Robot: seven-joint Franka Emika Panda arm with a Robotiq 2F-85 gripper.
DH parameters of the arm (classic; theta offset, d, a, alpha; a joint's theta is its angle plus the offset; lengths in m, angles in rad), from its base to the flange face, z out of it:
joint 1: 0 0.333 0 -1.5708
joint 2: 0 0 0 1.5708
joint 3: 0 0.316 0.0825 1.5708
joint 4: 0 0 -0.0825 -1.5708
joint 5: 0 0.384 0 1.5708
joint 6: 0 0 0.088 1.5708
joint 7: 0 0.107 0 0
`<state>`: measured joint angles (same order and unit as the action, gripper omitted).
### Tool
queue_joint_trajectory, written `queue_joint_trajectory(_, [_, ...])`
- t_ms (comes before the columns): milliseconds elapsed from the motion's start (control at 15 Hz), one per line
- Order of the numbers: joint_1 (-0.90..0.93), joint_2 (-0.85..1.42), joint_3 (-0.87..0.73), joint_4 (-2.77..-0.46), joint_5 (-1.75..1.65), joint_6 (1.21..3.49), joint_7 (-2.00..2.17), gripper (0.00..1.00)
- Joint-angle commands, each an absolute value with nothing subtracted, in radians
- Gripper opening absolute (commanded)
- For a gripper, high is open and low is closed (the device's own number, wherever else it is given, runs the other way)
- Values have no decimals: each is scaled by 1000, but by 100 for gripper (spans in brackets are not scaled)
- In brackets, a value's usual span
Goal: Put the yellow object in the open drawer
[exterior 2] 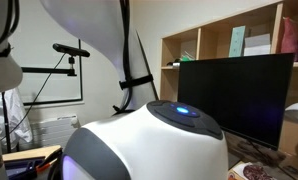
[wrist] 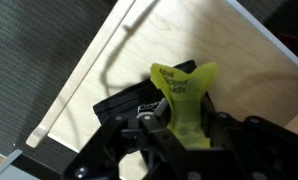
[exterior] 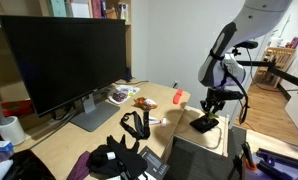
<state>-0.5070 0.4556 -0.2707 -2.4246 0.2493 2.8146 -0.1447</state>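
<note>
My gripper needs to turn and move down past the flat black object toward the wood beside it, because that black object covers part of the open drawer's bottom.
In the wrist view my gripper (wrist: 185, 128) is shut on the yellow object (wrist: 184, 85), a yellow-green soft piece with small print that sticks out between the fingers. Under it lies a flat black object (wrist: 119, 103) on a light wood surface (wrist: 219, 45). In an exterior view my gripper (exterior: 213, 101) hangs just above the flat black object (exterior: 204, 124), which rests on the wooden unit (exterior: 217, 138) at the desk's end. The yellow object shows there between the gripper fingers, just above the black object. The red-orange small object (exterior: 179, 97) lies on the desk beside the gripper.
A large monitor (exterior: 64, 60) stands on the desk, with a plate of items (exterior: 142, 102) and black straps (exterior: 137, 126) nearby. Grey carpet (wrist: 39, 60) borders the wood. The other exterior view is mostly blocked by the robot's body (exterior 2: 149, 145).
</note>
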Motion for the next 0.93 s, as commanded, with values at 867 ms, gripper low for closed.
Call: queue_joint_trajectory(867, [-473, 651, -293, -2466, -130, 2998, -318, 13])
